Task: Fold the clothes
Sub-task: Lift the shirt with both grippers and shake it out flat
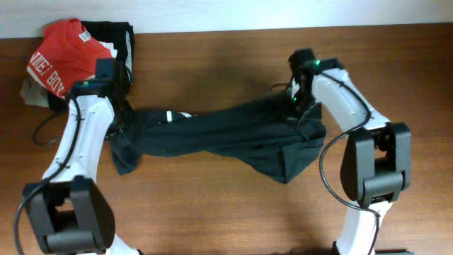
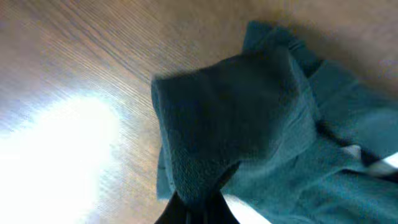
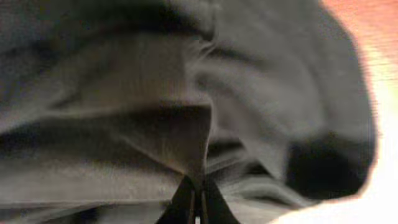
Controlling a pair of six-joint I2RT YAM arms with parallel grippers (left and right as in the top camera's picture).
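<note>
The T-shirt lies bunched, so my left gripper will next lift its end, carry it outward and release it in the air, to fall onto the bare tabletop beside the black garment.
The clothes, a dark navy-teal T-shirt, lie pulled out in a long band across the middle of the table. My left gripper holds its left end and my right gripper its right end. In the left wrist view the left gripper is shut on a bunched fold of the T-shirt, with a bit of white print showing at the right. Seen from the right wrist, the right gripper is shut on a raised crease of the T-shirt, which fills nearly the whole view.
A red shirt with white letters and a black garment are heaped at the back left corner. A thin cable loops beside the left arm. The wooden table runs to the back wall.
</note>
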